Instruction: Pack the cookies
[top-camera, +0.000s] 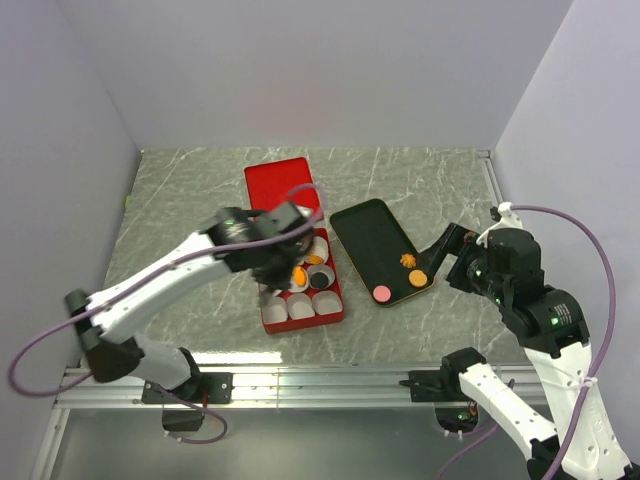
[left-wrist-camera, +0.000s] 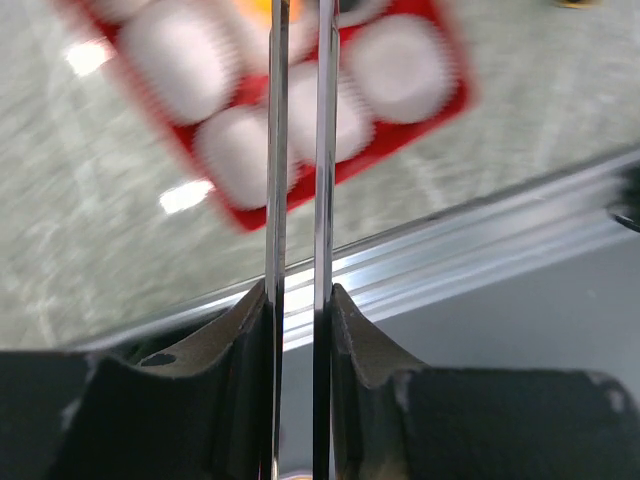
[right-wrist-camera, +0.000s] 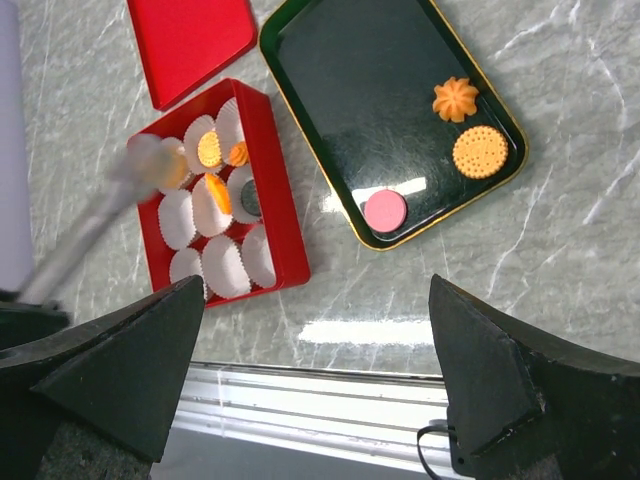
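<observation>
The left gripper moves to the left in the top view next, lowers there and releases, since the white cup (left-wrist-camera: 181, 68) beside the tilted cookie is empty.
The red box (top-camera: 334, 318) holds white paper cups, and several orange cookies (right-wrist-camera: 208, 148) lie in them; one (right-wrist-camera: 218, 193) stands tilted in its cup. The black tray (top-camera: 372, 238) holds a pink cookie (top-camera: 382, 294), a round orange cookie (top-camera: 416, 278) and an irregular orange cookie (top-camera: 408, 260). My left gripper (top-camera: 284, 268) hovers over the box. Its thin metal blades (left-wrist-camera: 277, 150) stand a narrow slit apart with nothing seen between them; the tips are cut off. My right gripper (top-camera: 450, 252) is wide open and empty beside the tray's right edge.
The red lid (top-camera: 279, 185) lies flat behind the box. A metal rail (top-camera: 320, 378) runs along the table's near edge. Grey walls close in the back and both sides.
</observation>
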